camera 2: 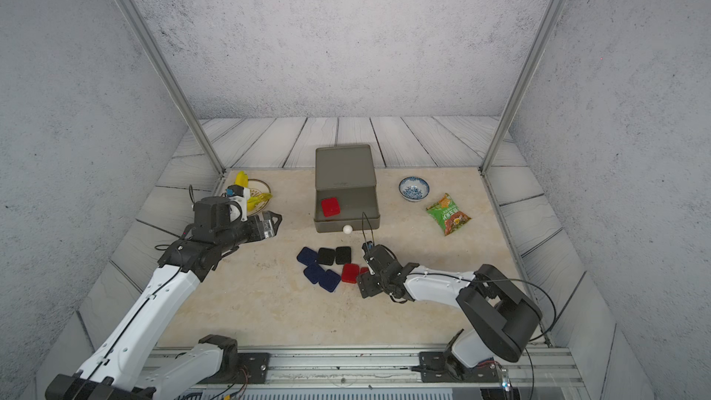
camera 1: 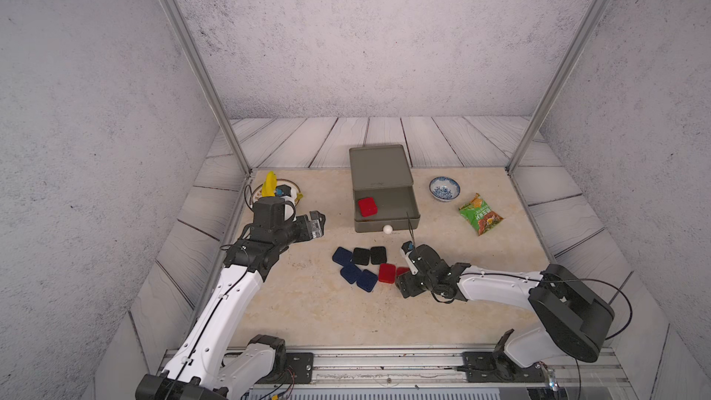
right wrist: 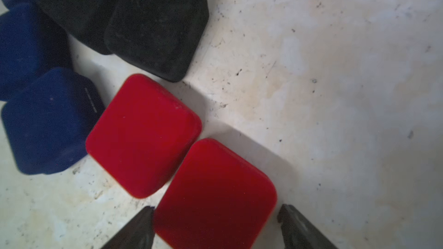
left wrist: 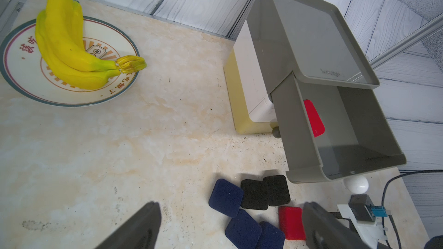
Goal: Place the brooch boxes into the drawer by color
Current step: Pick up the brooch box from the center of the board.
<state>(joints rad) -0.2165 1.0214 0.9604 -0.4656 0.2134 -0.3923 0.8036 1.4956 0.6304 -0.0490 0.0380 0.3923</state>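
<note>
The second red box [camera 1: 401, 272] [right wrist: 215, 196] already lies between my fingers, so my right gripper stays low and draws its fingers together onto the box's sides next.
The drawer cabinet [camera 1: 379, 165] stands at the back middle. Its grey top drawer [camera 1: 404, 202] is pulled out, and one red brooch box [camera 1: 367, 207] lies inside. In front of it on the table lie three dark blue boxes [camera 1: 350, 273], two black boxes [camera 1: 361, 256] and a red box [camera 1: 386, 273]. A second red box [right wrist: 215, 192] sits between the fingers of my right gripper [right wrist: 215, 208], which is low over it and open. One finger is at the box's edge and the other stands just clear of it. My left gripper [left wrist: 231, 206] hangs open left of the drawer, holding nothing.
A plate [left wrist: 14, 77] with bananas [camera 1: 270, 182] sits at the back left. A blue-and-white bowl [camera 1: 444, 188] and a green snack packet [camera 1: 481, 214] lie right of the cabinet. The white knob [camera 1: 387, 229] sticks out below the open drawer. Metal frame posts stand at the back corners.
</note>
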